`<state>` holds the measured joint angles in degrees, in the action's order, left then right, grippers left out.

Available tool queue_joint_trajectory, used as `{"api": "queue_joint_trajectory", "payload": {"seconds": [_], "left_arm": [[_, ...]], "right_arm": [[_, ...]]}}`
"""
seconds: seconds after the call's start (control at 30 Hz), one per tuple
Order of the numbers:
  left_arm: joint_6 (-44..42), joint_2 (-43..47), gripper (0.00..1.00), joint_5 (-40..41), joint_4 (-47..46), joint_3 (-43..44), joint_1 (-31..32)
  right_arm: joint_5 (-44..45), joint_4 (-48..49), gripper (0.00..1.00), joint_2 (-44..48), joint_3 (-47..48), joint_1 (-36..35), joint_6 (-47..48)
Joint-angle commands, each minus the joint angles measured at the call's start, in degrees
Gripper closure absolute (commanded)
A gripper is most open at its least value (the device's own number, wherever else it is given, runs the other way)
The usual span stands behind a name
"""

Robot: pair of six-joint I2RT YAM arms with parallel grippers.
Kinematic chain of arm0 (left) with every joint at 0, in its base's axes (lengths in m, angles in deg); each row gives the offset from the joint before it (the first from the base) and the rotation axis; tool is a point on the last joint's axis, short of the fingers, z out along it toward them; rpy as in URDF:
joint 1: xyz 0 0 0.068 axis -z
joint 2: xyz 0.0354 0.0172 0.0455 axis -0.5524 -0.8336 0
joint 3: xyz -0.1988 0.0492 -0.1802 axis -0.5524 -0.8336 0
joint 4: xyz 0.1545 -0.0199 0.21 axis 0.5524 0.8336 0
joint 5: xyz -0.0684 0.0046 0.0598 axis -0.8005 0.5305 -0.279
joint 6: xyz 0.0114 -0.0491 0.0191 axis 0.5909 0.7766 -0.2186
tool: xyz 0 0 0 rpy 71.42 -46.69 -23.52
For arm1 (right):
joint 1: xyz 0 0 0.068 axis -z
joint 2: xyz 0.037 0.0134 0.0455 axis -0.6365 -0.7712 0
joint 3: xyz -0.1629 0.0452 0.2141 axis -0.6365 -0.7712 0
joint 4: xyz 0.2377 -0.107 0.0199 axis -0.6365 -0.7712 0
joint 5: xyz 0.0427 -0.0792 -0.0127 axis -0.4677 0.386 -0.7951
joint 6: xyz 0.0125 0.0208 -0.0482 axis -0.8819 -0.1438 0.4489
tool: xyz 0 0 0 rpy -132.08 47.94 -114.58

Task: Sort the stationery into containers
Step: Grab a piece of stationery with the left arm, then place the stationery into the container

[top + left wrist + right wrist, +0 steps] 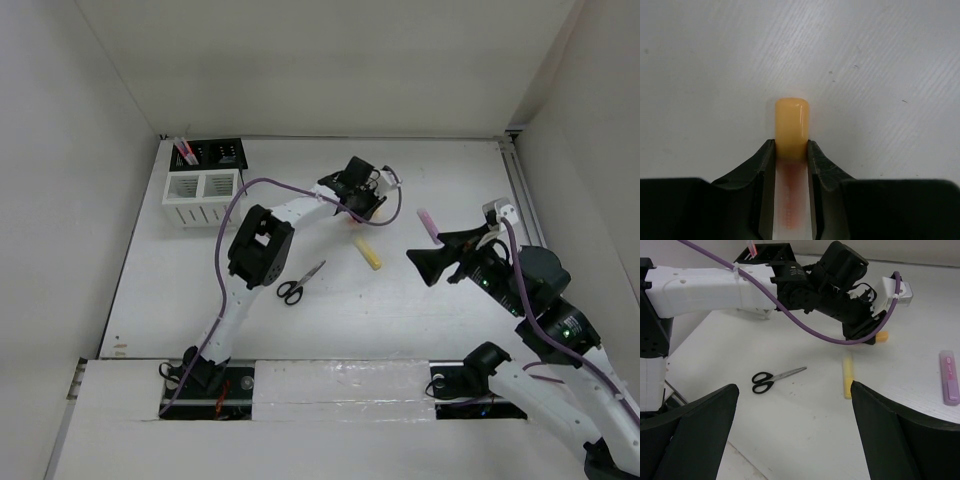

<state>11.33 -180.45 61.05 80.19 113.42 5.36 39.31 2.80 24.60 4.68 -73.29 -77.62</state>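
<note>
As the white slatted organizer stands open, I will raise my left gripper and move left in the top view, over the organizer's farther section (184, 187), to release the orange marker.
My left gripper (791, 148) is down at the table, shut on a stubby orange marker (792, 122); both jaws press its sides and the orange cap sticks out ahead. From above, this gripper (362, 207) is at the table's middle back. A yellow marker (368, 253) lies just in front of it, and black-handled scissors (300, 283) lie further left. A pink marker (429, 224) lies to the right. My right gripper (794, 386) hovers wide open and holds nothing, facing the scissors (776, 379) and the yellow marker (847, 376).
The white slatted organizer (200, 197) stands at the back left, with the black mesh holder (218, 153) behind it holding pink-red pens (185, 152). A purple cable (805, 327) runs along the left arm. White walls enclose the table.
</note>
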Motion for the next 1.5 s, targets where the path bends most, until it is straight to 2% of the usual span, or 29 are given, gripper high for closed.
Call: {"api": "queue_joint_trajectory", "payload": {"seconds": [0.0, 0.13, 0.23, 0.27, 0.37, 0.4, 0.43, 0.5, 0.53, 0.57, 0.6, 0.63, 0.7, 0.73, 0.8, 0.83, 0.9, 0.93, 0.97, 1.07, 1.3, 1.47], "left_arm": [[4.7, 8.0, 1.0, 7.25, -4.0, 1.82, -0.74], [11.65, 15.38, 1.0, 19.46, -12.34, 1.82, -2.15], [17.1, 21.79, 1.0, 33.33, -15.6, 1.3, -3.56], [17.89, 23.48, 1.0, 42.59, -17.87, 0.25, -3.56], [18.51, 29.53, 1.0, 58.37, -23.49, -2.3, -4.08], [18.51, 30.61, 1.0, 70.16, -24.39, -2.31, -4.09], [19.47, 31.49, 1.0, 73.33, -24.4, -2.31, -5.39], [25.59, 33.17, 1.0, 76.95, -15.49, -0.31, -10.66], [30.77, 33.77, 1.0, 73.48, -9.17, 1.88, -13.47], [35.87, 33.0, 1.0, 70.14, -2.76, 4.43, -20.37], [45.05, 32.99, 1.0, 67.06, 7.49, 8.54, -24.0], [46.88, 32.99, 1.0, 60.25, 9.77, 8.58, -27.43], [49.53, 35.08, 1.0, 54.58, 11.28, 7.28, -35.59], [48.5, 37.01, 1.0, 49.5, 6.5, 0.48, -37.64], [48.49, 42.44, 1.0, 45.69, 1.38, -6.67, -42.12], [47.62, 43.96, 1.0, 44.02, -4.04, -13.32, -43.19], [44.9, 46.69, 1.0, 43.21, -9.6, -19.94, -43.73], [43.32, 49.22, 1.0, 42.43, -16.51, -23.37, -43.73], [42.43, 50.38, 1.0, 40.16, -19.8, -30.19, -43.73], [41.81, 52.67, 1.0, 38.3, -27.89, -38.06, -43.73], [42.33, 52.15, 1.0, 36.18, -36.25, -45.19, -43.73], [42.33, 50.92, 1.0, 37.5, -38.9, -46.35, -43.73]], "right_arm": [[0.57, 2.27, 0.0, 0.95, 0.19, 0.27, -0.29], [0.57, 2.8, 0.0, 0.95, -0.34, 0.27, -0.82], [0.57, 2.8, 0.0, 1.56, -0.96, 0.27, -0.82], [0.57, 2.8, 0.0, 1.57, -0.96, 0.27, -0.82], [1.09, 3.33, 0.0, 2.18, -1.48, 0.27, -1.35], [1.09, 3.33, 0.0, 2.18, -1.48, 0.27, -1.35], [1.09, 3.94, 0.0, 2.18, -1.48, 0.27, -1.35], [0.48, 3.94, 0.0, 2.71, -2.01, 0.27, -1.35], [-0.3, 4.73, 0.0, 2.71, -2.01, 0.27, -1.35], [-0.31, 4.73, 0.0, 2.71, -2.01, 0.27, -1.87], [-0.31, 4.73, 0.0, 2.71, -2.62, 0.27, -1.88], [-0.31, 5.26, 0.0, 2.71, -2.63, 0.27, -1.88], [-1.54, 5.26, 0.0, 2.71, -2.63, 0.27, -1.88], [-1.54, 5.78, 0.0, 2.71, -2.63, 0.27, -1.88], [-1.54, 5.79, 0.0, 2.71, -3.15, 0.27, -1.88], [-1.54, 5.79, 0.0, 2.71, -3.68, 0.27, -1.88], [-1.54, 7.54, 0.0, 2.71, -4.2, 0.27, -1.88], [-1.54, 7.55, 0.0, 2.01, -4.73, 0.27, -1.88], [-2.06, 8.42, 0.0, 2.01, -4.74, 0.27, -1.88], [-3.38, 10.26, 0.0, 0.7, -5.96, 0.27, -2.49], [-3.92, 12.55, 0.0, 0.16, -7.9, 0.27, -3.55], [-3.92, 13.08, 0.0, 0.16, -8.52, 0.27, -3.55]]}}
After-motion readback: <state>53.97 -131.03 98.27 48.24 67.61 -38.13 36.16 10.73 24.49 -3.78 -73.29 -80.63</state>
